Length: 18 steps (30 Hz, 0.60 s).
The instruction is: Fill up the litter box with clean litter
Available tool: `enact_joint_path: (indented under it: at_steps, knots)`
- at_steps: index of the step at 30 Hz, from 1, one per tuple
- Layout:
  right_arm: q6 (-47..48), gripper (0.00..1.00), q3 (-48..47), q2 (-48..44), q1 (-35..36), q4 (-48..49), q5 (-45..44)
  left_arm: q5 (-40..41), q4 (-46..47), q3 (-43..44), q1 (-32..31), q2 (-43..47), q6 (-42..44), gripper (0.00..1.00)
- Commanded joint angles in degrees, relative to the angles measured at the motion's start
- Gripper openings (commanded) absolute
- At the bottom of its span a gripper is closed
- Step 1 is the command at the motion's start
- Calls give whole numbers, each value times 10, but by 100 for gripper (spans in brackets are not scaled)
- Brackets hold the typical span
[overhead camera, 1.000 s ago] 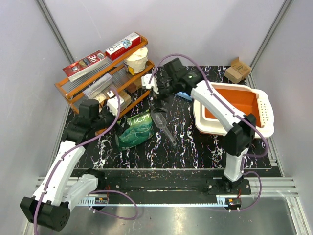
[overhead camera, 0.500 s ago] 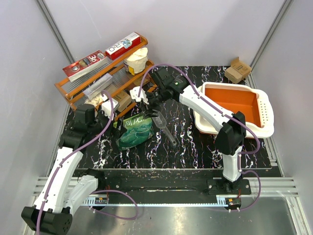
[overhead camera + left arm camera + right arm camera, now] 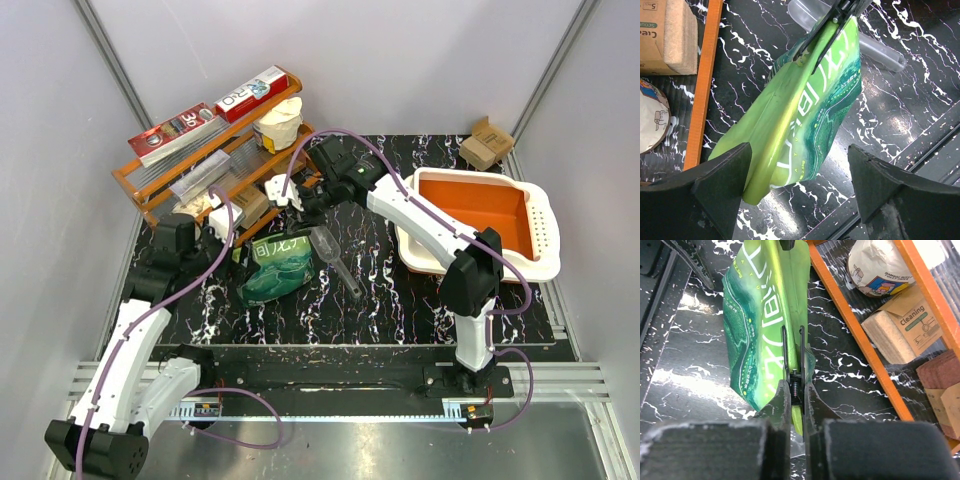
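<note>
Past the scoop point(image 3: 336, 260), to the right of my right gripper in the top view, is bare tabletop, so I will carry the clip there and down to release.
The litter box point(image 3: 545, 228), white-rimmed with an orange inside, sits at the right and looks empty. No clean litter is in view. A glossy green pouch point(image 3: 277, 268) point(image 3: 805, 125) point(image 3: 757, 325) stands on the black marbled table with a black spring clip point(image 3: 793, 367) point(image 3: 822, 35) on its top edge. My right gripper point(image 3: 302, 205) point(image 3: 793, 390) is shut on that clip. My left gripper point(image 3: 238, 252) point(image 3: 800, 170) is open at the pouch's lower end, which sits close to the left finger. A clear plastic scoop point(image 3: 336, 260) point(image 3: 875, 50) lies just right of the pouch.
An orange wire rack point(image 3: 200, 172) holding boxes, a paper bag and sponges stands at the back left, close behind the pouch. A small cardboard box point(image 3: 487, 142) sits at the back right. The table's front rail point(image 3: 920, 145) runs well in front of the left gripper.
My right gripper came down and left from above the scoop onto the pouch's top and shut on the clip. The left arm drew back slightly to the left, staying open.
</note>
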State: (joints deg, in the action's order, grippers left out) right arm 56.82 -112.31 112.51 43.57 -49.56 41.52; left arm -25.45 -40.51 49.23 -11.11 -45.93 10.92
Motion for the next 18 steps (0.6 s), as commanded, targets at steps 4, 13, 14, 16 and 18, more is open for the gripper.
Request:
enact_joint_path:
  at_steps: [4, 13, 14, 16, 18]
  knots:
    - [-49, 0, -40, -16, -15, 44, -22, -16, 37, -3, 5, -10, 2, 81]
    - [-323, 0, 6, -60, -124, 132, 2, -23, 57, -8, 4, -16, 4, 81]
    - [-354, 0, 36, -71, -127, 153, -17, -22, 58, -8, 5, -17, 4, 81]
    - [-446, 0, 130, -110, -130, 222, -119, -23, 59, -5, 5, -16, 5, 81]
    - [-501, 0, 192, -134, -131, 279, -266, -24, 59, -4, 4, -16, 6, 81]
